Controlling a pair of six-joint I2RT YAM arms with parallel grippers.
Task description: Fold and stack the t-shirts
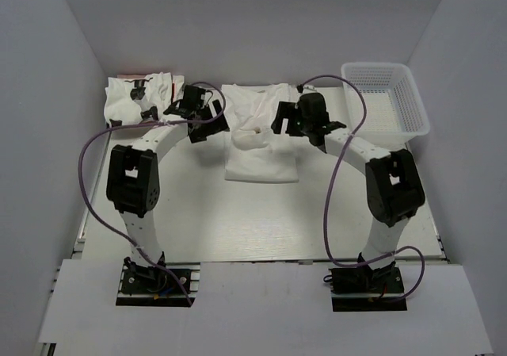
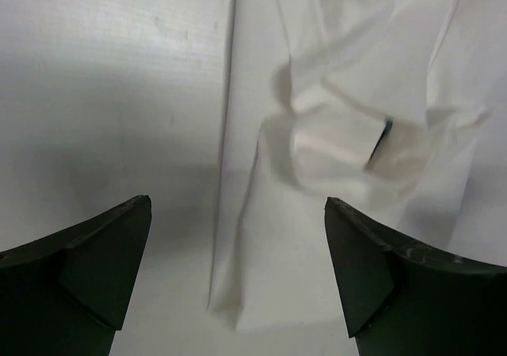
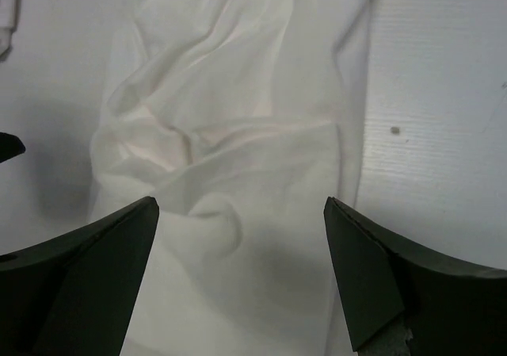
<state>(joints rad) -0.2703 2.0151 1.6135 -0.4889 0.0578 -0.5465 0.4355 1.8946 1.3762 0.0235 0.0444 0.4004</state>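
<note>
Next, my left gripper moves back toward the base and down onto the white t-shirt's near corner (image 1: 229,177) (image 2: 230,312) on its own side, because that corner still lies flat.
A white t-shirt (image 1: 260,134) lies partly folded and rumpled at the middle back of the table, no print showing. It also shows in the left wrist view (image 2: 348,134) and the right wrist view (image 3: 238,158). My left gripper (image 1: 207,124) is open and empty, hovering over the shirt's left edge (image 2: 238,269). My right gripper (image 1: 295,126) is open and empty over the shirt's right side (image 3: 242,269). A pile of white t-shirts with black and red prints (image 1: 142,96) lies at the back left, to the left of the left gripper.
A white plastic mesh basket (image 1: 388,98) stands at the back right. Grey walls close in the table on the left, back and right. Purple cables loop from both arms. Bare table surface (image 1: 253,221) spreads in front of the shirt.
</note>
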